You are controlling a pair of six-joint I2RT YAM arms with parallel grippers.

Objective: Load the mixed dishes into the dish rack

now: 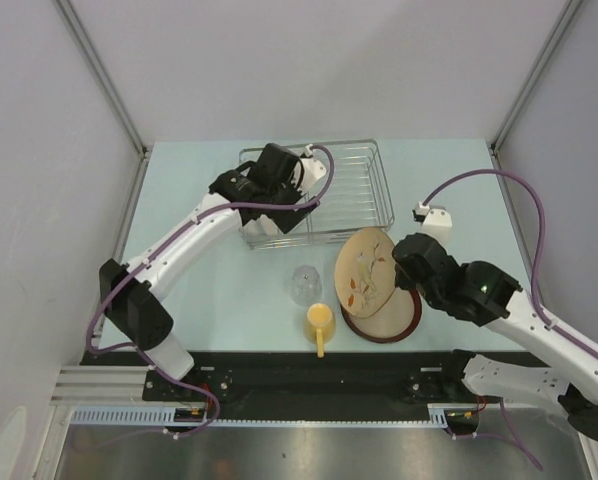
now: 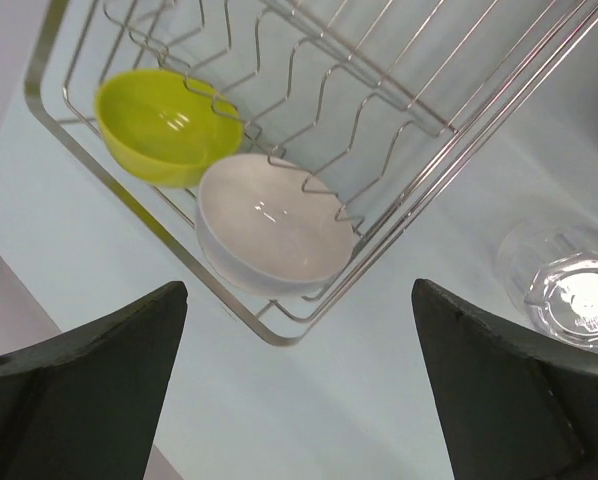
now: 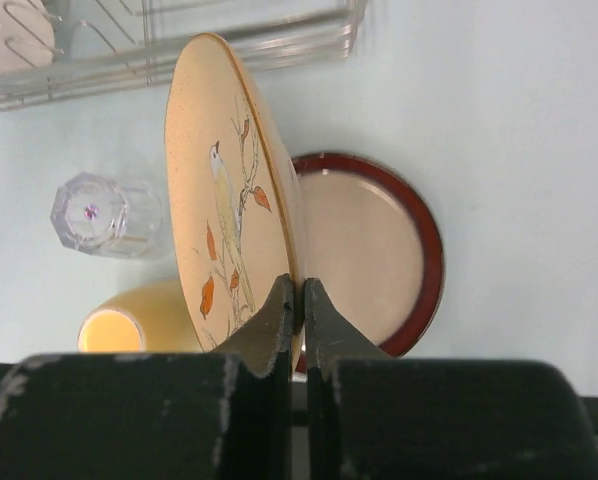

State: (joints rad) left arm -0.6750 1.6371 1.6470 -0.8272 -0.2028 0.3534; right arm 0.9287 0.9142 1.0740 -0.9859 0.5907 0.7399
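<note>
My right gripper swings outward and to the left in the top view to the rack's far corner (image 1: pixel 253 157) next. It then releases the plate where the bowls leave room.
The silver wire dish rack (image 1: pixel 379 190) stands at the back of the table. A lime-green bowl (image 2: pixel 169 125) and a white bowl (image 2: pixel 274 225) lie in its near-left corner. My left gripper (image 2: pixel 299 290) hovers open above that corner (image 1: pixel 279 212), holding nothing. My right gripper (image 3: pixel 302 285) is shut on the rim of a tan floral plate (image 3: pixel 224 180), which stands tilted on edge (image 1: pixel 367 270). Under it a second plate with a red-brown rim (image 3: pixel 379 250) lies flat. A clear glass (image 1: pixel 305 283) and a yellow mug (image 1: pixel 320 321) stand left of the plates.
The glass (image 2: pixel 564 285) sits just outside the rack's near side. Grey walls close in the table on three sides. A black rail (image 1: pixel 299 370) runs along the near edge between the arm bases.
</note>
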